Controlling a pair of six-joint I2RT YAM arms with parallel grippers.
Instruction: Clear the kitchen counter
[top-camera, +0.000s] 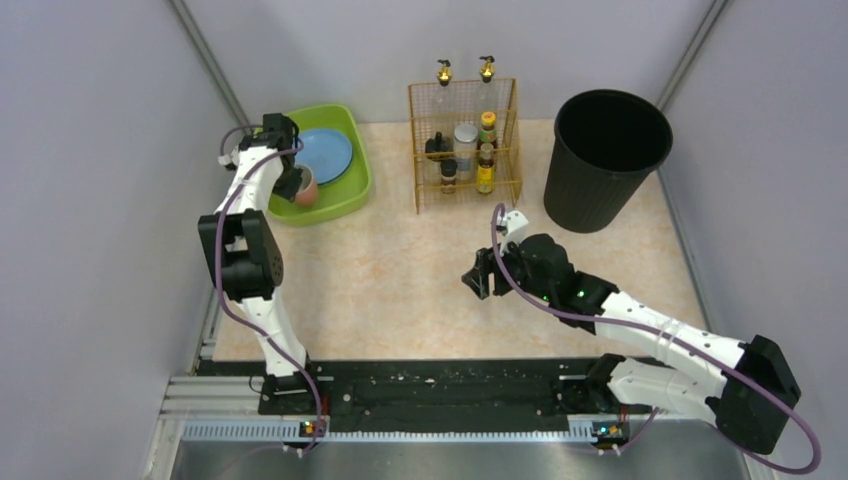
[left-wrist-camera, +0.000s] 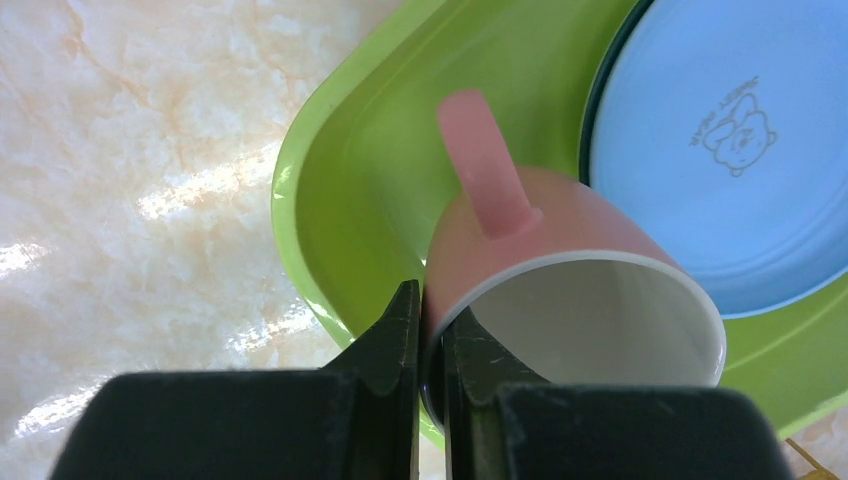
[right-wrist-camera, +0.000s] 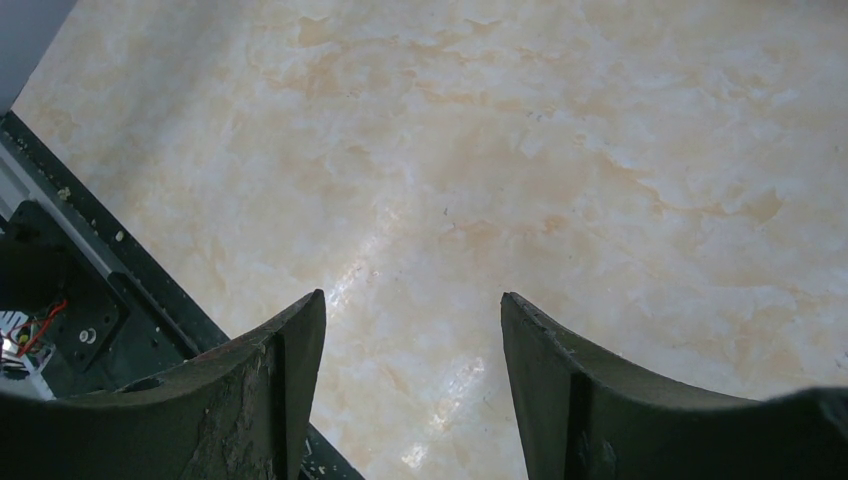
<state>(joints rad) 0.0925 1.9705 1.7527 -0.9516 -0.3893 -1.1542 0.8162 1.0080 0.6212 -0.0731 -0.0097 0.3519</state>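
My left gripper should next lower the pink mug to the green basin's bare bottom beside the blue plate (left-wrist-camera: 720, 150) below the gripper and release the mug's rim.
My left gripper (left-wrist-camera: 428, 310) is shut on the rim of a pink mug (left-wrist-camera: 560, 250), one finger outside the wall and one inside, holding it over the green basin (left-wrist-camera: 350, 200). From above, the same mug (top-camera: 305, 186) hangs at the basin's (top-camera: 352, 195) near left part, under my left gripper (top-camera: 290, 180). A blue plate (left-wrist-camera: 720, 150) lies in the basin beside the mug. My right gripper (right-wrist-camera: 412, 310) stands open over the bare kitchen counter (right-wrist-camera: 560, 150), nothing between its fingers; in the top view it (top-camera: 480, 275) is mid-counter (top-camera: 380, 280).
A gold wire rack (top-camera: 463, 145) with several bottles and jars stands at the back centre. A black bin (top-camera: 607, 158) stands at the back right. A black rail strip (top-camera: 440, 395) runs along the near edge. Grey walls close in both sides.
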